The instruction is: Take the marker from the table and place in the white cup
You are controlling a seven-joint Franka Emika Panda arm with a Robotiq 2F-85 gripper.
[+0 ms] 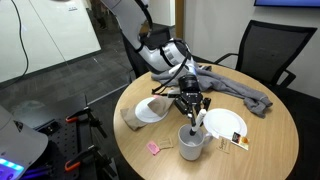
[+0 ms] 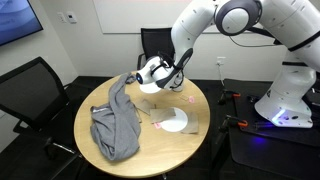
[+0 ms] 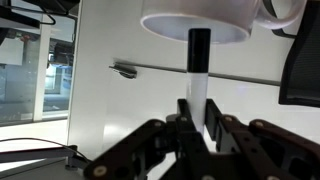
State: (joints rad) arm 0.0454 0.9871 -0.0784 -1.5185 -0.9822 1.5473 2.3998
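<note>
My gripper is holding the marker with its black end already pointing at the cup's opening. Next it will move down a little toward the opening of the white cup [image 1: 189, 132] [image 3: 195, 20] and release the marker.
In the wrist view my gripper [image 3: 198, 125] is shut on the marker [image 3: 198, 70], a thin stick with a white barrel and a black end. The black end points at the mouth of the white cup [image 3: 195, 20] and reaches its rim. In an exterior view the gripper [image 1: 192, 112] hangs straight above the whitish-grey cup [image 1: 191, 143], which stands near the front edge of the round wooden table [image 1: 270, 140]. The marker [image 1: 194, 124] points down towards the cup. In an exterior view the gripper [image 2: 157, 75] is over the table's far side; the cup is hard to make out there.
Two flat white plates [image 1: 150, 110] [image 1: 225, 125] lie either side of the cup. A grey cloth [image 1: 240, 88] [image 2: 115, 125] is crumpled on the table. A small pink scrap [image 1: 155, 148] lies near the edge. Black chairs [image 1: 262, 50] [image 2: 35, 85] stand around the table.
</note>
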